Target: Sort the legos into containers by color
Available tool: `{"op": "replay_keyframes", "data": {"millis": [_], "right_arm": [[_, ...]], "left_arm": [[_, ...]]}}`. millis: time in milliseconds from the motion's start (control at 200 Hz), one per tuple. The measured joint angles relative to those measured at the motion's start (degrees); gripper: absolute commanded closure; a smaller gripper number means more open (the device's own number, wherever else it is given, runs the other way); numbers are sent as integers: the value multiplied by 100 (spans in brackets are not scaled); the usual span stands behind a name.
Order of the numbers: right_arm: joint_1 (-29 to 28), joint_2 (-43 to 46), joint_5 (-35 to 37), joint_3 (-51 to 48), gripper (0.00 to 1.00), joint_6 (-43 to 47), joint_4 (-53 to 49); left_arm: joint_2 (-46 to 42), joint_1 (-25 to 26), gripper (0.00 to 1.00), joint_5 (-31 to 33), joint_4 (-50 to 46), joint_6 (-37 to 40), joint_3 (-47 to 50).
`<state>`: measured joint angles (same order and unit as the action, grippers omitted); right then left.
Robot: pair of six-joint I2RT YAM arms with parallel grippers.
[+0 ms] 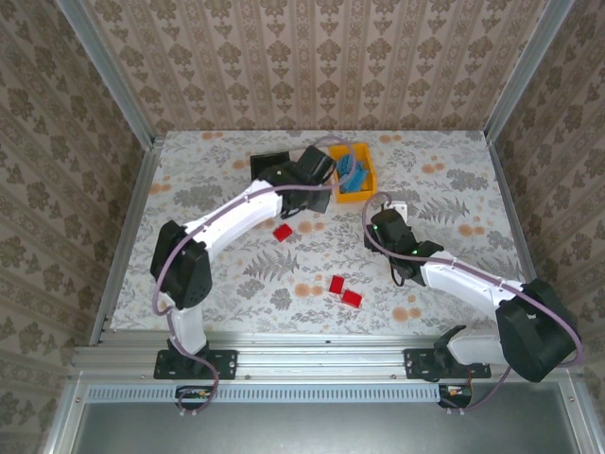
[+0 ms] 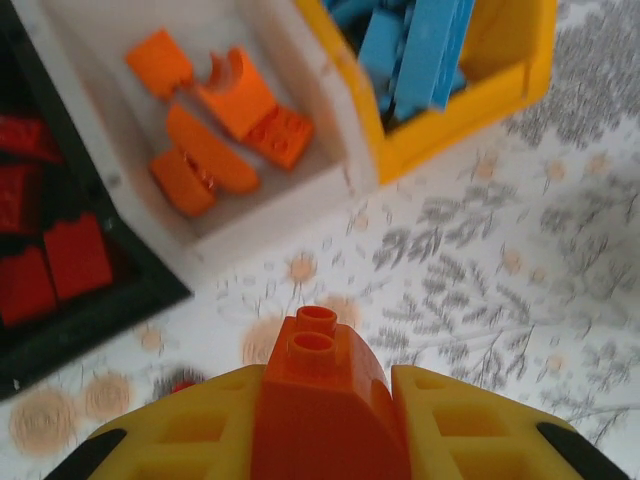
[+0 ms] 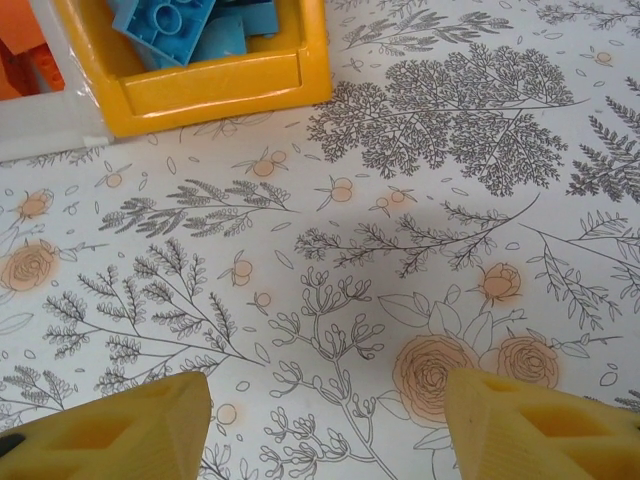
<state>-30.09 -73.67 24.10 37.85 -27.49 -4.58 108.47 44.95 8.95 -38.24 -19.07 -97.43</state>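
Observation:
Orange legos fill the white bin (image 2: 335, 150), so my left gripper should next carry the orange lego outward over it, then release.
My left gripper (image 2: 325, 400) is shut on an orange lego (image 2: 322, 375), held above the table just in front of the containers. Ahead of it the white bin (image 2: 335, 150) holds several orange legos (image 2: 215, 130). The black bin (image 2: 130, 290) to its left holds red legos (image 2: 55, 265), and the orange-yellow bin (image 2: 480, 100) to its right holds blue legos (image 2: 415, 60). My right gripper (image 3: 325, 430) is open over bare tablecloth, a little short of the orange-yellow bin (image 3: 220, 85). From above, the left gripper (image 1: 312, 184) covers the white bin, and the right gripper (image 1: 386, 213) hangs nearby.
Three red legos lie loose on the cloth: one (image 1: 282, 232) mid-table and two (image 1: 337, 284) (image 1: 351, 299) nearer the front edge. The patterned walls and metal frame close in the table on three sides.

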Motion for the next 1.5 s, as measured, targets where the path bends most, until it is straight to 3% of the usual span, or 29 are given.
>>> {"op": "replay_keyframes", "data": {"millis": [345, 635, 995, 1125, 1370, 1500], "right_arm": [[243, -127, -79, 0, 34, -295, 127], [284, -66, -205, -22, 34, -343, 142], [284, 20, -400, -39, 33, -341, 144], [284, 35, -461, -57, 33, -341, 146], [284, 74, -527, -79, 33, -341, 160], [284, 98, -573, -81, 33, -341, 162]], "left_arm": [[1707, -1047, 76, -938, -245, 72, -2273], [2898, -1211, 70, -1213, -597, 74, -3611], [2979, -1244, 22, -1333, -787, 92, -3644], [2271, -1235, 17, -1325, -629, 116, -2852], [-428, -1167, 15, -1080, 413, 409, 514], [-796, -1167, 11, -828, 695, 682, 1657]]}}
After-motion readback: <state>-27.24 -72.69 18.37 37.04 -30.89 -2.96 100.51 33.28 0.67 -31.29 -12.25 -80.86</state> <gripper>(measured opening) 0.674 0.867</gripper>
